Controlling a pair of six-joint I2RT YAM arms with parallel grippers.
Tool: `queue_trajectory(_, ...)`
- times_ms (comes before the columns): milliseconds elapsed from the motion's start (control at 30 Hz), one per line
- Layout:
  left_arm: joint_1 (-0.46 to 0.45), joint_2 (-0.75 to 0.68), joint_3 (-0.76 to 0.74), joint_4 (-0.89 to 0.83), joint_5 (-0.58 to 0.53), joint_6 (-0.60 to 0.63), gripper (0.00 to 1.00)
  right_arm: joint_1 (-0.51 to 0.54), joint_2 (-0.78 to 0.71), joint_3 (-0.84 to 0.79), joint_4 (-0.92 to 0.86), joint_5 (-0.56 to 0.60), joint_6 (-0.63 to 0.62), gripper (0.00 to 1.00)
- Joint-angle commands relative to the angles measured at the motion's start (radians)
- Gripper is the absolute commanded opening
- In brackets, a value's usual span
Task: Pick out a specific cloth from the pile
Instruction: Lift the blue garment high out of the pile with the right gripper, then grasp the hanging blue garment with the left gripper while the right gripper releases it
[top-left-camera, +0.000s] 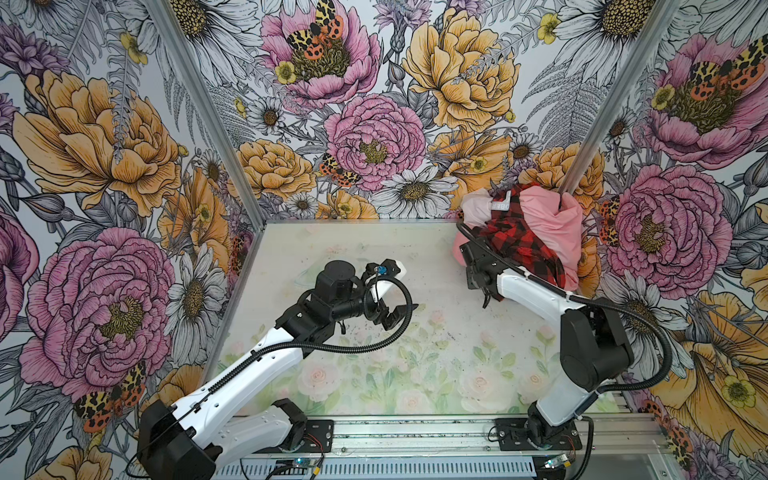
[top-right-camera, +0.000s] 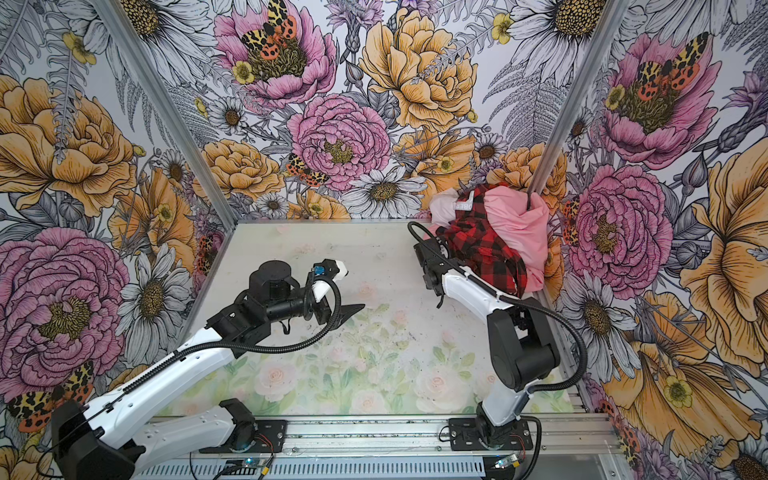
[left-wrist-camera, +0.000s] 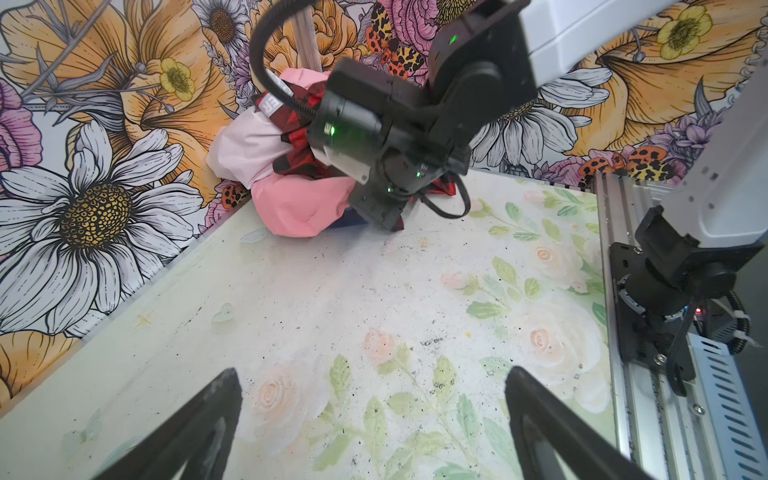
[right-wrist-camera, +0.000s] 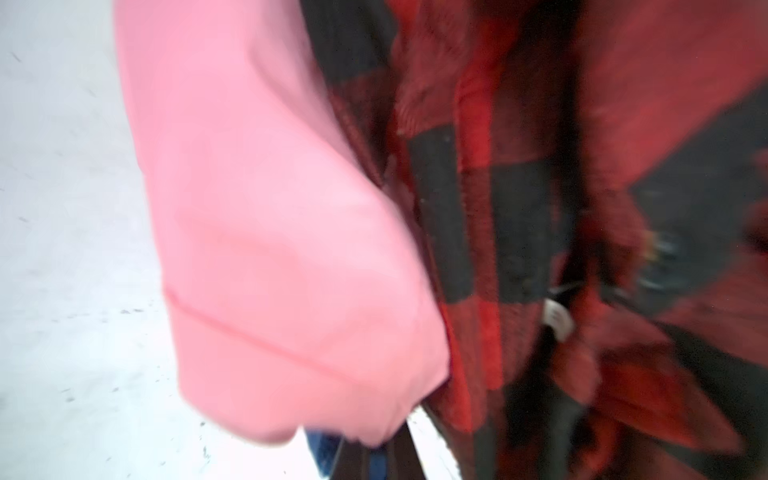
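Observation:
The pink hem (right-wrist-camera: 270, 228) covers the cloth. My right gripper next needs to lift high, then lower over the bare tabletop beside the pile and release the blue edge.
The pile (top-left-camera: 523, 232) is heaped in the far right corner in both top views: pink garments (top-left-camera: 548, 220) and a red-and-black checked one (top-right-camera: 478, 241) with a white lettered label. The blue cloth (right-wrist-camera: 319, 452) shows only as a sliver under the pink hem (right-wrist-camera: 270, 228) and as a small bit (left-wrist-camera: 351, 218) at the pile's foot. My right gripper (right-wrist-camera: 377, 463) is shut on that blue edge. Its wrist (top-left-camera: 478, 266) hides its fingers from above. My left gripper (left-wrist-camera: 372, 374) hangs wide open and holds nothing over mid-table (top-left-camera: 395, 289).
Flowered walls close in the back and both sides. A metal corner post (top-left-camera: 582, 158) rises just behind the pile. The pale flowered tabletop (top-left-camera: 353, 249) stretches between the arms. A metal rail (top-left-camera: 415, 432) with both arm bases runs along the front edge.

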Motion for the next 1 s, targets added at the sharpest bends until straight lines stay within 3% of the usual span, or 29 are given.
queue_trajectory(0, -0.002, -0.022, -0.006, 0.021, -0.009, -0.005, 0.99, -0.003, -0.167, 0.169, -0.029, 0.086, -0.105, 0.00)
queue_trajectory(100, -0.001, -0.027, -0.007, 0.023, -0.011, -0.006, 0.99, -0.048, -0.195, 0.357, -0.032, 0.109, -0.208, 0.00)
queue_trajectory(200, -0.003, -0.028, -0.009, 0.025, -0.011, -0.007, 0.99, -0.075, -0.131, 0.659, -0.034, 0.113, -0.333, 0.00)
queue_trajectory(367, -0.002, -0.026, -0.005, 0.025, -0.028, -0.009, 0.99, -0.013, 0.117, 1.387, -0.154, -0.080, -0.429, 0.00)
queue_trajectory(467, 0.003, -0.039, -0.006, 0.029, -0.055, -0.005, 0.99, 0.063, 0.200, 1.629, -0.140, -0.197, -0.451, 0.00)
queue_trajectory(600, 0.018, -0.090, -0.022, 0.040, -0.088, 0.000, 0.99, 0.088, 0.172, 1.626, -0.055, -0.402, -0.264, 0.00)
queue_trajectory(733, 0.008, -0.205, -0.037, -0.011, -0.196, -0.006, 0.99, 0.099, 0.171, 1.596, 0.010, -0.601, -0.057, 0.00)
queue_trajectory(800, -0.005, -0.270, -0.045, -0.069, -0.253, -0.016, 0.99, 0.104, 0.167, 1.554, 0.006, -0.627, 0.004, 0.00)
queue_trajectory(967, -0.011, -0.436, -0.106, -0.178, -0.335, -0.069, 0.99, 0.127, 0.027, 1.184, 0.011, -0.594, 0.085, 0.00)
